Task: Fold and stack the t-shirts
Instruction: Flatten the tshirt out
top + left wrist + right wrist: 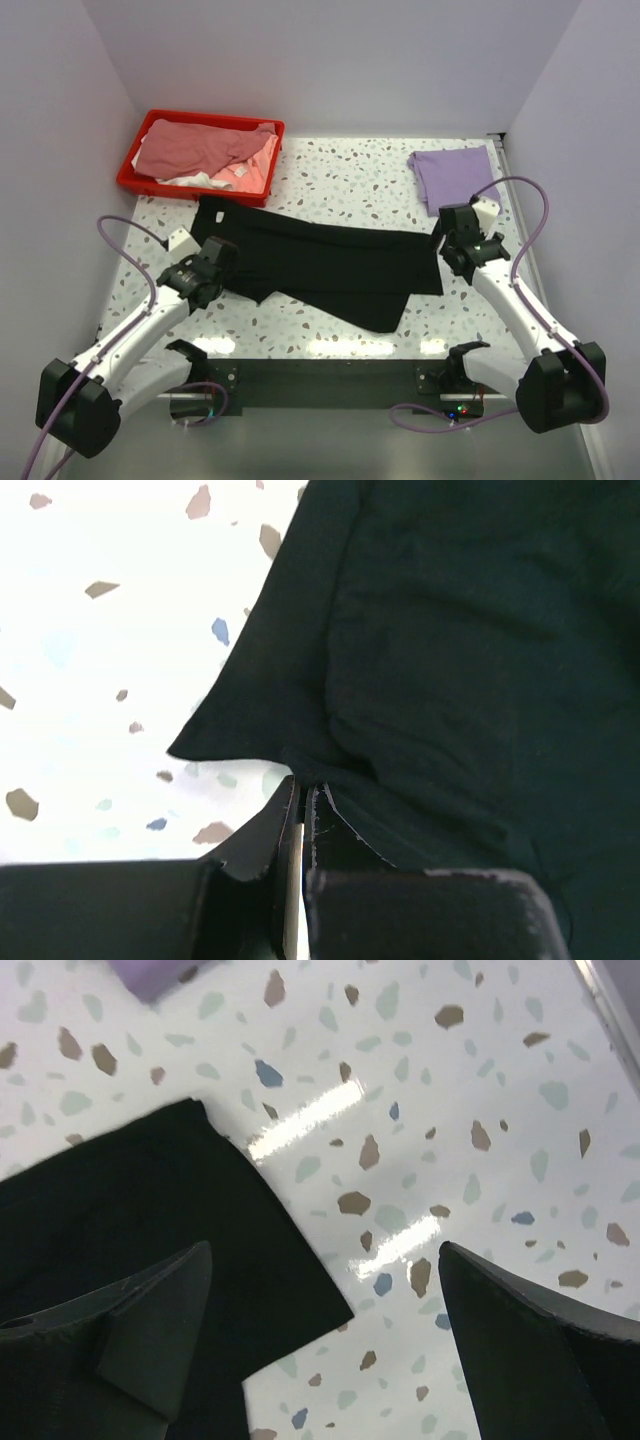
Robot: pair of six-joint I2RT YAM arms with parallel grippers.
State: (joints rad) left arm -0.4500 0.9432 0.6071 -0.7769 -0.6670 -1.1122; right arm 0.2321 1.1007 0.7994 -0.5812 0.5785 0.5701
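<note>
My left gripper is pinching the other end of the black t-shirt. My right gripper should next move down and back to the black t-shirt's near corner (438, 291) (340, 1312).
A black t-shirt (330, 265) lies spread across the middle of the table, partly folded along its length. My left gripper (226, 258) is at its left end, and in the left wrist view that gripper (303, 790) is shut, its tips pinching the edge of the black cloth (450, 660). My right gripper (441, 246) hovers at the shirt's right end. Seen from the right wrist, it (325, 1250) is open wide over the shirt's corner (150, 1210), holding nothing. A folded light purple t-shirt (452, 175) lies at the back right, and its edge (160, 972) shows in the right wrist view.
A red plastic bin (130, 172) at the back left holds a dusty pink-red shirt (200, 148) over white cloth (195, 180). White walls enclose the speckled table (340, 180) on three sides. Both arm bases sit at the near edge.
</note>
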